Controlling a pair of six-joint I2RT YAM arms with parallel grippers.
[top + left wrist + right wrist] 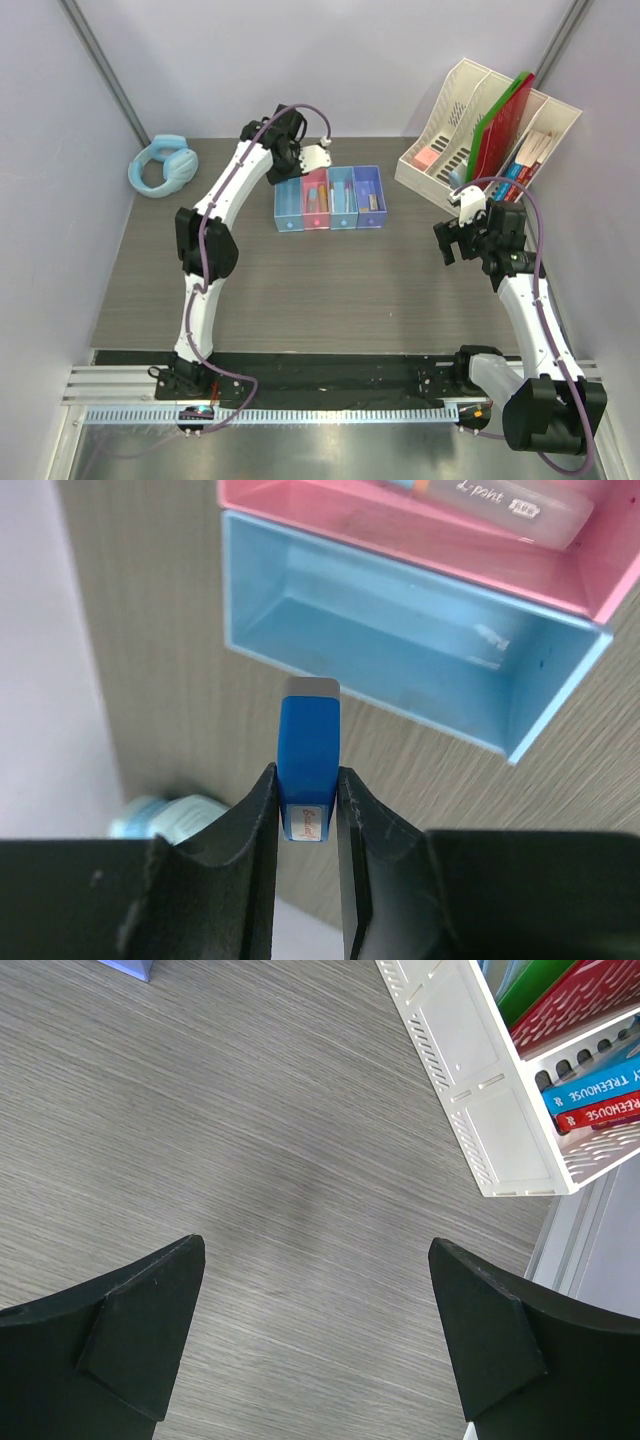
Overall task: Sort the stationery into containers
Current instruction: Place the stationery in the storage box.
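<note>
My left gripper should move toward the pink bin next, so that it gets over the open blue bin, and then it should lower the blue block inside.
A blue block (307, 750) with a grey end is pinched between the fingers of my left gripper (307, 800), which is shut on it. It hangs just beside the open, bare blue bin (400, 640), with the pink bin (330, 510) behind it holding a white pen (500, 500). From above, the left gripper (290, 165) hovers at the far left end of the row of containers (330, 197). The pink, second blue and purple bins hold small items. My right gripper (317, 1260) is open over bare table, well right of the bins (455, 235).
Light blue headphones (163, 166) lie at the back left. A cream slotted file organiser (480, 120) with red and green folders and books stands at the back right, close to the right gripper; its white corner (480, 1090) shows in the right wrist view.
</note>
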